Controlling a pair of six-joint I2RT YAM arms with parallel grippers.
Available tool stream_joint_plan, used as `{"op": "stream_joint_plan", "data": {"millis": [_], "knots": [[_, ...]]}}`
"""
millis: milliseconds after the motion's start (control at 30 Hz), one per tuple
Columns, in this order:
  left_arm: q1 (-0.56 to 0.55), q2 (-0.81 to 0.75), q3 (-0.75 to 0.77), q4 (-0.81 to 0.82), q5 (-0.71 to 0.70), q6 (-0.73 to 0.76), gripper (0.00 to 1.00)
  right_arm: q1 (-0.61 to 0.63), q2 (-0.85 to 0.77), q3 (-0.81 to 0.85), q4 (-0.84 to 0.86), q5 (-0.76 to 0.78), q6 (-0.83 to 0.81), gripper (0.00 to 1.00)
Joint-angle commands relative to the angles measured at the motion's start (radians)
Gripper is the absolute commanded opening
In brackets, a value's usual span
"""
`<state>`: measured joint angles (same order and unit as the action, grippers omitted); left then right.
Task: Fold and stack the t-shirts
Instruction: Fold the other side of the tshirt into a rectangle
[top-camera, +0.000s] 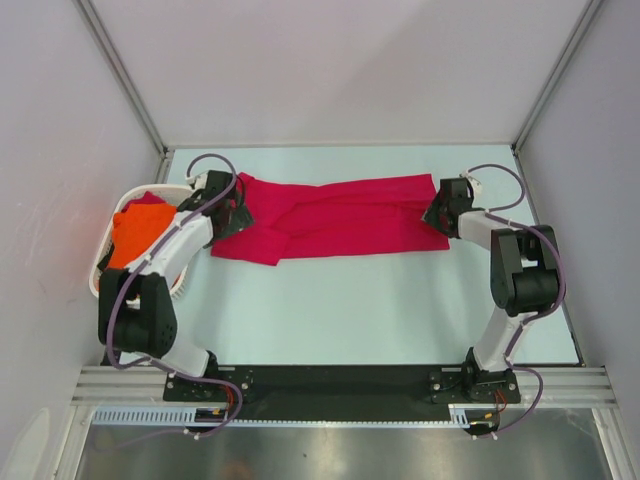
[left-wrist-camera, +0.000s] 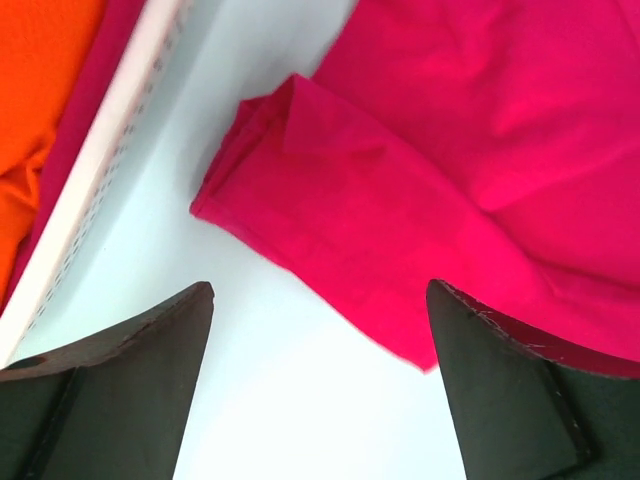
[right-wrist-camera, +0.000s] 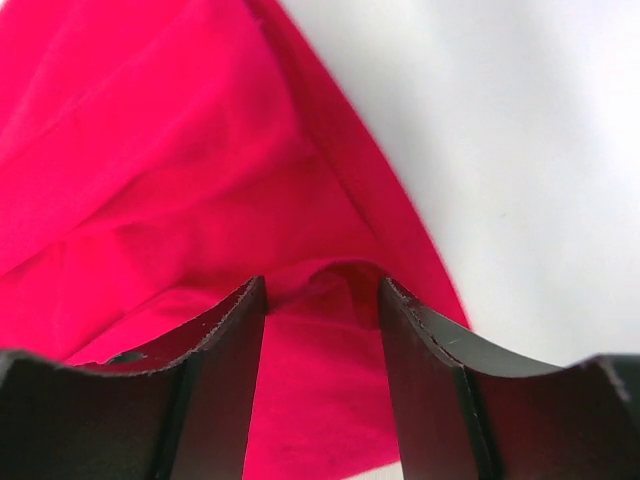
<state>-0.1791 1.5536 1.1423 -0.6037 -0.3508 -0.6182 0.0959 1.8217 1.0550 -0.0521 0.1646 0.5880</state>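
Note:
The flap's near corner (top-camera: 276, 263) (left-wrist-camera: 425, 364) sticks out over bare tabletop, so I should move my left gripper to the right in the top view, back and down onto that corner.
The crimson t-shirt (top-camera: 340, 215) lies spread and creased across the far part of the table; it also shows in the left wrist view (left-wrist-camera: 400, 200) and the right wrist view (right-wrist-camera: 180, 150). The orange t-shirt (top-camera: 135, 238) lies bunched in the white basket (top-camera: 97, 278). My left gripper (top-camera: 228, 212) is at the shirt's left end, wide open and empty (left-wrist-camera: 320, 285), with a shirt corner beside its right finger (left-wrist-camera: 500, 380). My right gripper (top-camera: 440, 215) is at the shirt's right end, jaws partly open astride a raised fold of crimson cloth (right-wrist-camera: 321, 280).
The basket's white rim (left-wrist-camera: 110, 170) runs close to the left of my left gripper, with orange cloth (left-wrist-camera: 35, 80) and a strip of crimson cloth inside it. Grey walls close off the table (top-camera: 380, 310) at the back and both sides.

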Motion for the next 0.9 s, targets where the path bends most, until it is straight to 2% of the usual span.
{"op": "stream_joint_plan", "data": {"millis": [0, 133, 267, 400, 633, 733, 833, 867], "knots": [[-0.042, -0.086, -0.045, 0.039, 0.052, 0.047, 0.91, 0.025, -0.105, -0.006, 0.011, 0.062, -0.024, 0.54], [-0.129, -0.058, -0.047, 0.047, 0.064, 0.086, 0.89, 0.027, -0.14, -0.013, 0.012, 0.046, -0.022, 0.54], [-0.221, 0.043, 0.006, 0.016, 0.035, 0.146, 0.9, 0.027, -0.147, -0.016, 0.009, 0.024, -0.024, 0.54], [-0.328, 0.204, 0.098, -0.065, -0.086, 0.158, 0.9, 0.025, -0.156, -0.024, 0.005, 0.021, -0.025, 0.54], [-0.396, 0.307, 0.148, -0.132, -0.191, 0.127, 0.86, 0.008, -0.162, -0.029, 0.009, 0.004, -0.025, 0.54], [-0.398, 0.335, 0.165, -0.171, -0.235, 0.112, 0.74, 0.004, -0.156, -0.03, 0.012, -0.007, -0.027, 0.54], [-0.398, 0.345, 0.168, -0.189, -0.254, 0.103, 0.48, 0.001, -0.15, -0.03, 0.017, -0.016, -0.025, 0.54], [-0.398, 0.346, 0.166, -0.188, -0.258, 0.101, 0.3, -0.001, -0.148, -0.03, 0.015, -0.017, -0.022, 0.54]]}}
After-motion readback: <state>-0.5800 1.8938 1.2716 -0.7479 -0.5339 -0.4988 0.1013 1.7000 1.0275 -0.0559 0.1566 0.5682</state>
